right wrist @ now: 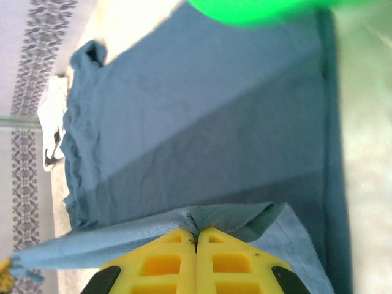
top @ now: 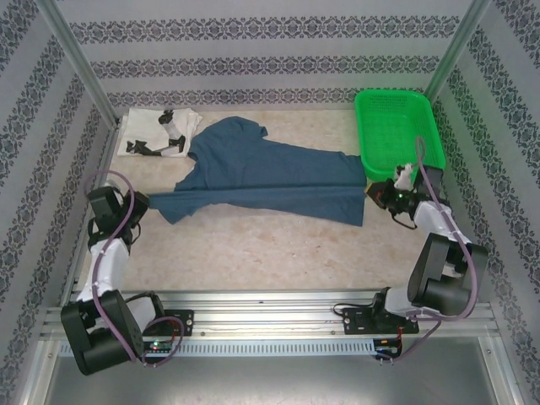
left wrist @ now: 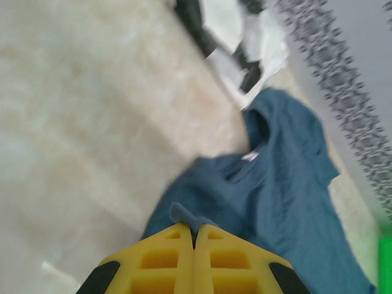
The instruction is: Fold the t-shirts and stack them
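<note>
I next need to pull the t-shirt's hem in my right gripper back toward the base and release it on bare table, where the t-shirt's lifted edge has room.
The dark blue-teal t-shirt [top: 261,173] is stretched across the middle of the table, its near edge lifted between the two grippers. My left gripper [top: 143,201] is shut on the shirt's left corner; a tuft of blue cloth [left wrist: 184,214] pokes out of the yellow jaws of that gripper [left wrist: 194,229]. At the right edge, my right gripper [top: 371,192] pinches a fold of the hem, which bunches at that gripper's [right wrist: 196,231] closed tips above the spread shirt [right wrist: 202,110]. A folded white t-shirt [top: 160,131] with black marks lies at the back left.
A bright green mesh basket [top: 396,126] stands at the back right, just behind the right gripper. Patterned walls enclose the table on three sides. Bare table surface [top: 270,253] lies between the blue shirt and the arm bases.
</note>
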Robot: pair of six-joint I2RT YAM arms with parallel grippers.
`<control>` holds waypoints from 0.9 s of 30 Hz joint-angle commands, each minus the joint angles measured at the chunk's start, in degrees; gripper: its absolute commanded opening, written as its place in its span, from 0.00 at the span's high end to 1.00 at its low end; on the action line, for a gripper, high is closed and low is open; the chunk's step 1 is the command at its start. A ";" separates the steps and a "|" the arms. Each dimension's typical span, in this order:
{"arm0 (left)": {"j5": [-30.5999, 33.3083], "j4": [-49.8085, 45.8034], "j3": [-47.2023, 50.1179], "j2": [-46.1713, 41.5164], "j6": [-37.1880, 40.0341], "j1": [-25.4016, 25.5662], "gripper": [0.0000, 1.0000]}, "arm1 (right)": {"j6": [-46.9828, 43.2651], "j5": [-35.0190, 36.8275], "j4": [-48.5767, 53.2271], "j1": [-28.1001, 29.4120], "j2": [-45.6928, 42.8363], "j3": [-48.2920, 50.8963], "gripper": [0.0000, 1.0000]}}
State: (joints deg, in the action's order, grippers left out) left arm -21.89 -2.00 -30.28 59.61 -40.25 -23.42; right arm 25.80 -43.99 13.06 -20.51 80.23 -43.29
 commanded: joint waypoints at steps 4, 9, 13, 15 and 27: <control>9.36 -10.33 4.27 -5.80 0.29 -2.37 1.00 | 2.75 9.02 3.55 -2.85 -6.55 5.85 1.00; 11.38 -12.33 6.84 -7.45 -0.05 -2.80 1.00 | 3.60 12.83 8.72 -4.62 -11.52 9.90 1.00; 13.02 -13.94 7.65 -7.76 -0.44 -3.56 1.00 | 5.55 15.95 11.19 -5.87 -16.84 14.29 1.00; 14.41 -14.39 7.69 -7.65 -0.41 -3.73 1.00 | 6.49 18.32 12.47 -5.91 -19.83 15.98 1.00; 19.27 -15.50 7.91 -6.18 -0.69 -5.23 0.95 | 10.53 27.12 16.11 -7.93 -26.06 19.18 0.49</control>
State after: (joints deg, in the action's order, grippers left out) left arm -10.55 -17.63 -21.21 53.43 -40.75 -27.27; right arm 35.24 -23.07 30.72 -27.16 53.12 -23.81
